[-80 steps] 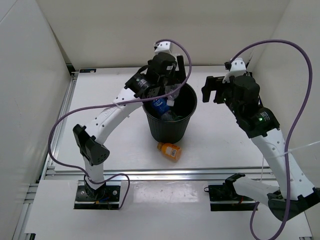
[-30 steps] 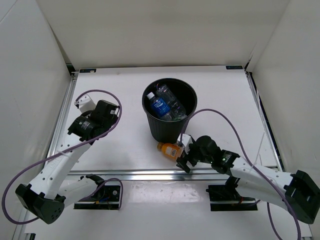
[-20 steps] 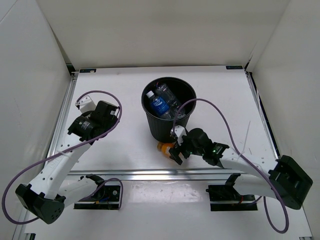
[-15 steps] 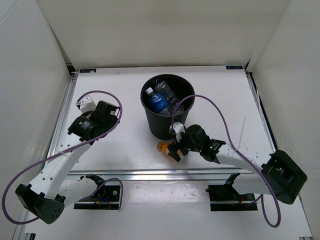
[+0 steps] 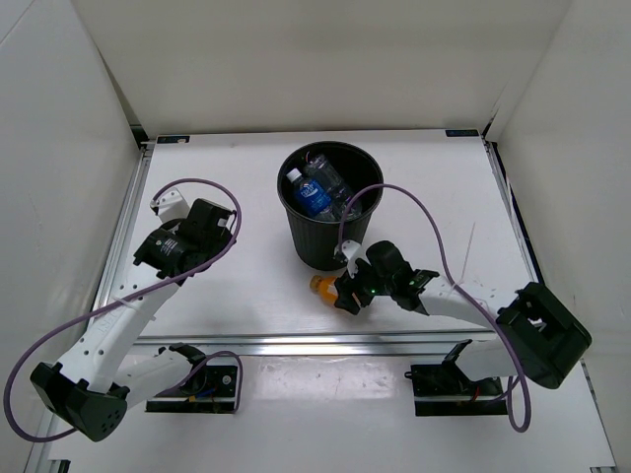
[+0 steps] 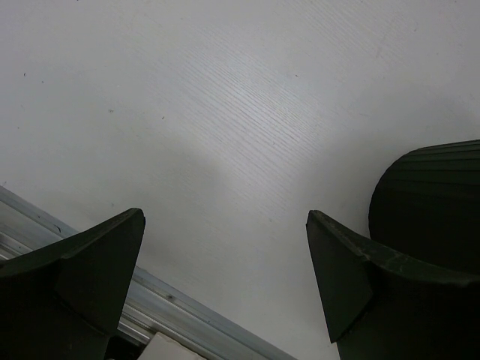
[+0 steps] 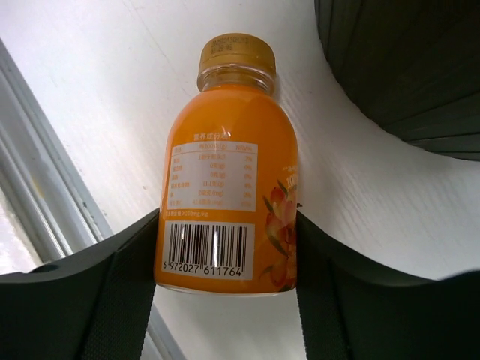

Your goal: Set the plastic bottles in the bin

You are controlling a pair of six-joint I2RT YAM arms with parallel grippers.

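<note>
The right gripper will next lift the orange bottle [image 5: 322, 288] outward over the bin's opening [image 5: 333, 185] and then release it, because that opening is higher and farther outward than the gripper.
A short orange bottle [image 7: 229, 187] lies on its side on the white table, cap pointing away, just in front of the black bin [image 7: 405, 60]. My right gripper [image 7: 226, 240] is shut on the orange bottle, one finger pressed against each side of its base. From above, the orange bottle [image 5: 322, 288] pokes out left of my right gripper [image 5: 345, 294], below the bin [image 5: 320, 251]. Inside the bin lie a blue-labelled bottle [image 5: 314, 202] and a clear bottle [image 5: 331, 181]. My left gripper [image 6: 225, 217] hangs open over bare table, holding nothing.
An aluminium rail [image 5: 296, 340] runs along the table's near edge and shows close beside the bottle, rail [image 7: 45, 187]. The bin's wall [image 6: 435, 195] sits to the right of my left gripper [image 5: 219, 236]. White walls enclose the table.
My right arm slid left to the orange bottle and its jaws closed onto it. The bin shifted slightly left and back. The left arm moved left and down, away from the bin.
</note>
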